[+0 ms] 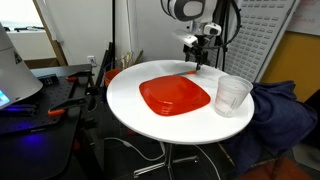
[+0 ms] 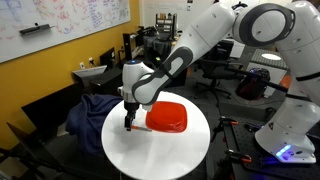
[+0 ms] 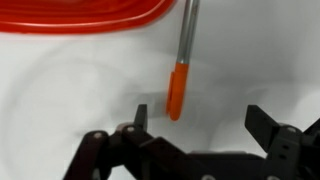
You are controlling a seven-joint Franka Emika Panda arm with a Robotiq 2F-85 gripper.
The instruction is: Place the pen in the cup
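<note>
I will lower my gripper, easing to the left in the wrist view, and close, because the pen's orange-red end (image 1: 191, 72) (image 3: 178, 93) is off-centre that way between my fingers.
The pen (image 3: 177, 88) lies on the white table in the wrist view. Its orange-red end points toward me and its grey shaft runs up to the edge of the red plate (image 3: 80, 18). My gripper (image 3: 200, 120) is open and empty, and its two fingers stand either side of the pen's near end, just short of it. In both exterior views the gripper (image 1: 199, 60) (image 2: 128, 122) hangs low over the table beside the plate. The clear cup (image 1: 233, 95) stands upright near the table edge, apart from the gripper. I cannot make out the cup in the exterior view where the arm fills the middle.
The red square plate (image 1: 174, 96) (image 2: 167, 117) lies at the middle of the round white table (image 1: 135, 105) (image 2: 150, 155). Blue cloth (image 1: 280, 110) is draped over a chair beside the table. A desk with a laptop (image 1: 20, 95) stands off to one side.
</note>
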